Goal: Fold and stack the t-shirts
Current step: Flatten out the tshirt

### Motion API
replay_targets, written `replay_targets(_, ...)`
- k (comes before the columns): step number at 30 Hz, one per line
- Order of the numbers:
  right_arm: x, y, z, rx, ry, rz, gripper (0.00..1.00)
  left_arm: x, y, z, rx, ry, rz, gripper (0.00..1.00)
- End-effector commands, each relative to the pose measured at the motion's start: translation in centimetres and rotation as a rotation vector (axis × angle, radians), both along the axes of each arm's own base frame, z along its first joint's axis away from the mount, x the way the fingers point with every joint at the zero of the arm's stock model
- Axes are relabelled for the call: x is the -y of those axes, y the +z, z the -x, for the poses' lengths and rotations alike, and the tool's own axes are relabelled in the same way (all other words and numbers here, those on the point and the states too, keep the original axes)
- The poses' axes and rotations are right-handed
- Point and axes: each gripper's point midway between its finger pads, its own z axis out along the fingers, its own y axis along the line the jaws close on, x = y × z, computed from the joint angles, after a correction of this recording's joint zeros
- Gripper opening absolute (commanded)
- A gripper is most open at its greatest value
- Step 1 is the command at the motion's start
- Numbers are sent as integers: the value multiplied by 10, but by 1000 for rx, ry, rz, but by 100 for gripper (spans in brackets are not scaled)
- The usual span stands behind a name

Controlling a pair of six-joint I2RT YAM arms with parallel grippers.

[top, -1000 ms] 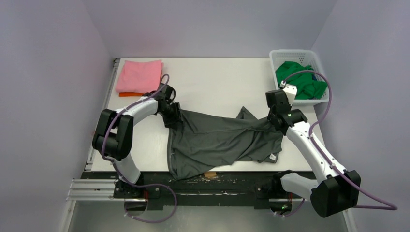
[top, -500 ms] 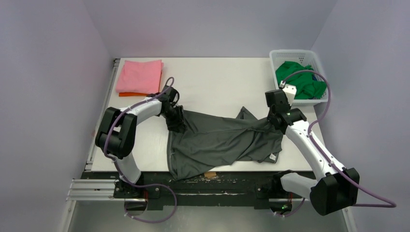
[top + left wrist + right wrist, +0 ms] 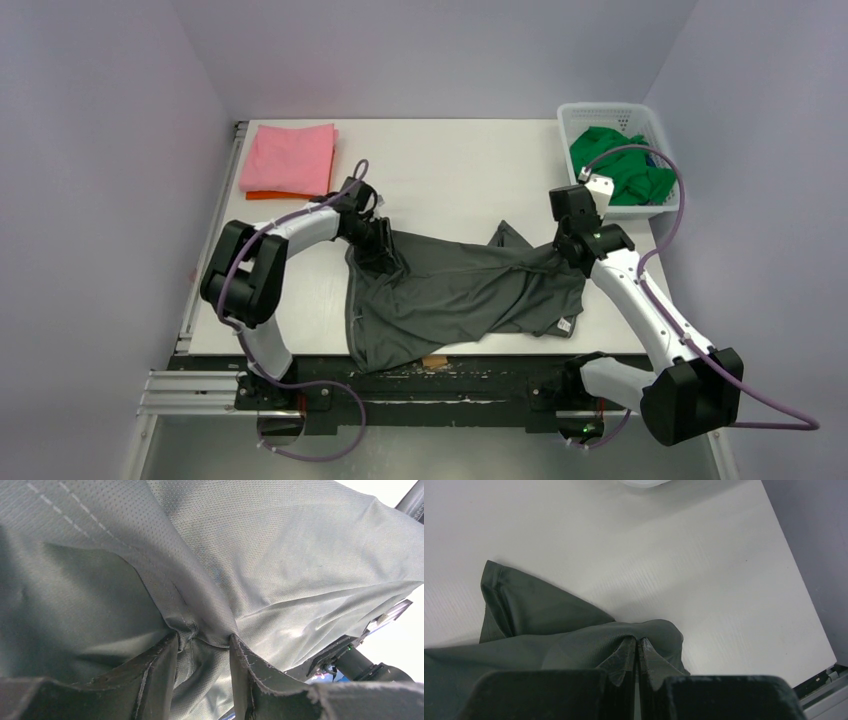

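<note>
A raised grey fold [image 3: 402, 268] [image 3: 210, 619] of the t-shirt is between my left gripper's fingers and to their right in the top view. I should move a little that way and close on it.
The dark charcoal-grey t-shirt [image 3: 460, 295] lies crumpled across the near half of the white table [image 3: 450, 160], its lower edge hanging over the front. My left gripper [image 3: 388, 258] is at the shirt's upper left corner. In the left wrist view its fingers stand partly apart with grey cloth [image 3: 300, 555] lying loose between them. My right gripper [image 3: 562, 252] is at the shirt's right end. In the right wrist view it [image 3: 636, 641] is shut tight on a fold of the shirt [image 3: 549, 610].
A folded pink t-shirt [image 3: 290, 155] lies on an orange one [image 3: 270, 195] at the table's back left. A white lattice basket [image 3: 600, 108] at the back right holds a bright green t-shirt [image 3: 615, 165]. The table's front edge runs just below the grey shirt.
My left gripper has moved right and toward the front over the shirt, narrowing slightly, while the shirt's upper left corner has stayed in place. The right arm has stayed in place.
</note>
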Motion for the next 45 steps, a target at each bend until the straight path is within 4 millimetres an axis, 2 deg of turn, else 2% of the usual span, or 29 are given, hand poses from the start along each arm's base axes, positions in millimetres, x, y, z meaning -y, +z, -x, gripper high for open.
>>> replay_targets(1,4,7,-4,36,-13,11,0,-1,32,-12,136,6,18,40)
replay_targets(6,3,5,-5,27,-11,12,0,11,58,-15,217,-9,112,41)
replay_targets(8,3,4,-5,25,-10,11,0,13,60,-18,228,-14,123,41)
replay_targets(14,3,5,-5,29,-10,9,0,-23,20,-11,125,62,-58,40)
replay_targets(18,3,4,-5,25,-6,7,0,-30,8,-13,103,81,-58,40)
replay_targets(26,3,5,-5,24,-6,7,0,-9,-9,-1,36,38,38,44)
replay_targets(29,2,4,-5,22,-5,6,0,6,-10,2,26,5,61,44)
replay_targets(34,2,3,-5,20,-6,8,0,20,0,-3,39,-16,106,38)
replay_targets(39,2,2,-6,18,-4,6,0,36,14,-4,67,-51,150,37)
replay_targets(45,3,3,-5,21,-6,7,0,56,17,-5,52,-82,224,32)
